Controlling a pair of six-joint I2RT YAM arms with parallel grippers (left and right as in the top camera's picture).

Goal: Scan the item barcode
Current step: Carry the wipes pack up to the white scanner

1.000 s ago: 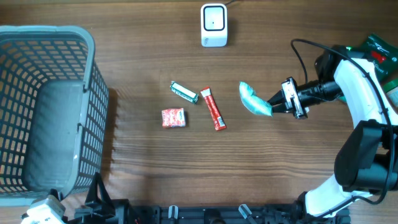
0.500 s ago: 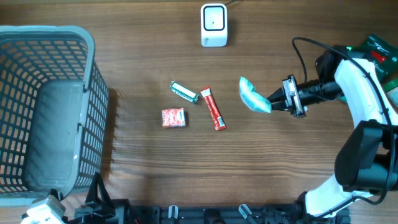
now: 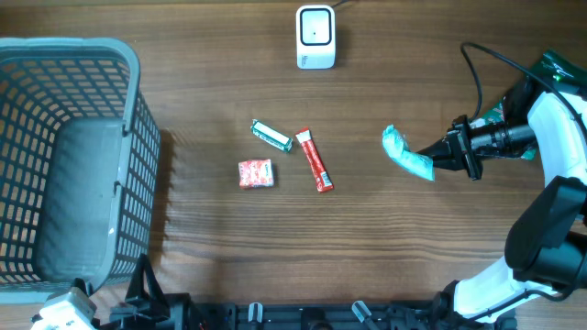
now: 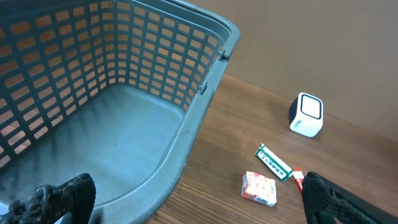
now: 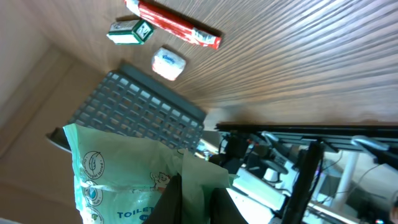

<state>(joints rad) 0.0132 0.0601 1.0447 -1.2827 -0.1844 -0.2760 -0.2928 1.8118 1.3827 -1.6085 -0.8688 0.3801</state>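
Note:
The green packs are to the right of my right gripper in the overhead view. Next I will carry the item outward to the scanner (image 3: pixel 315 37), then across to the packs, and let go of it.
A pale green toilet tissue pack (image 3: pixel 404 153) hangs over the table's right side, pinched by its end flap in my right gripper (image 3: pixel 433 160), which is shut on it. The right wrist view shows the pack (image 5: pixel 118 174) with its flap between my dark fingers (image 5: pixel 171 202). The white barcode scanner (image 3: pixel 315 37) stands at the back centre, well apart from the pack. My left gripper (image 4: pixel 199 205) is open above the basket's near corner, holding nothing.
A large grey basket (image 3: pixel 128 137) fills the left side. In the middle lie a green gum pack (image 3: pixel 271 135), a red stick packet (image 3: pixel 314 159) and a small red-and-white pack (image 3: pixel 256 173). A green pouch (image 3: pixel 564 78) sits at the far right edge.
My right gripper has pulled back to the right and slightly toward the front, carrying the tissue pack with it. The left arm and the items on the table have not moved.

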